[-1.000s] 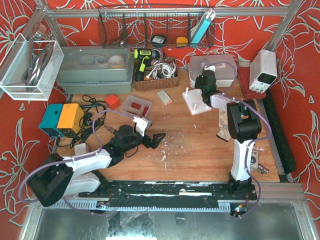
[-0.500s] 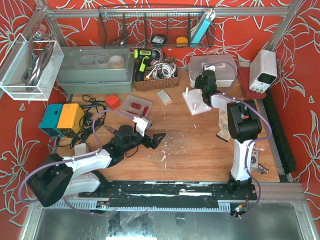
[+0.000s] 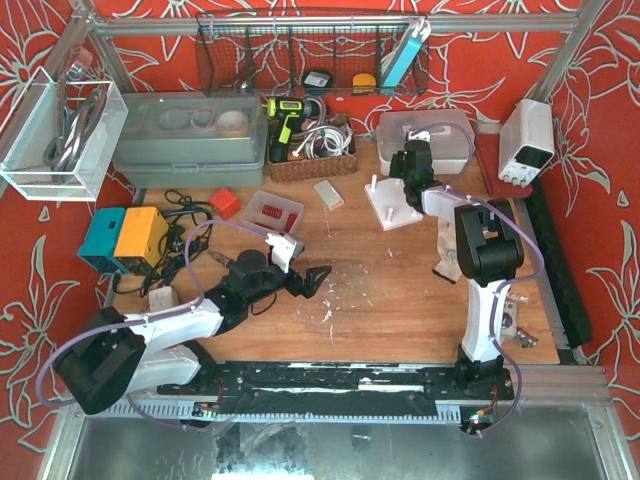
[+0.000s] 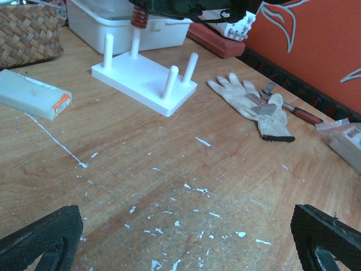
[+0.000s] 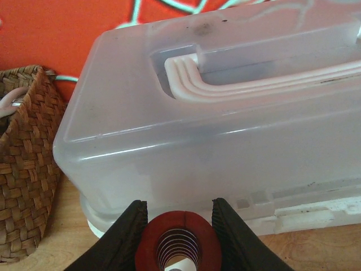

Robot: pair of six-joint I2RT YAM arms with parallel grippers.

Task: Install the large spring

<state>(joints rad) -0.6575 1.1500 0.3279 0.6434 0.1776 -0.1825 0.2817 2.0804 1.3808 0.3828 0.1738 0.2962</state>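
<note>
The right gripper lowers the large red spring down the far peg (image 5: 181, 265) toward the white board next, then releases it, since bare peg still shows below the coil.
My right gripper (image 5: 179, 226) is shut on the large red spring (image 5: 179, 244), seen end-on between its two black fingers. A white peg tip shows inside the coil's lower end. In the left wrist view the red spring (image 4: 139, 18) sits over the far peg of the white peg board (image 4: 144, 79), under the right arm. In the top view the right gripper (image 3: 404, 172) is over the white board (image 3: 393, 210). My left gripper (image 3: 308, 283) is open and empty low over the table, its fingertips (image 4: 39, 237) wide apart.
A clear lidded plastic box (image 5: 225, 130) stands just behind the spring. A wicker basket (image 5: 22, 169) is to its left. A work glove (image 4: 254, 104), a screwdriver (image 4: 290, 108) and a white eraser-like block (image 4: 34, 94) lie on the table. A tray with red springs (image 3: 272, 210) is left of centre.
</note>
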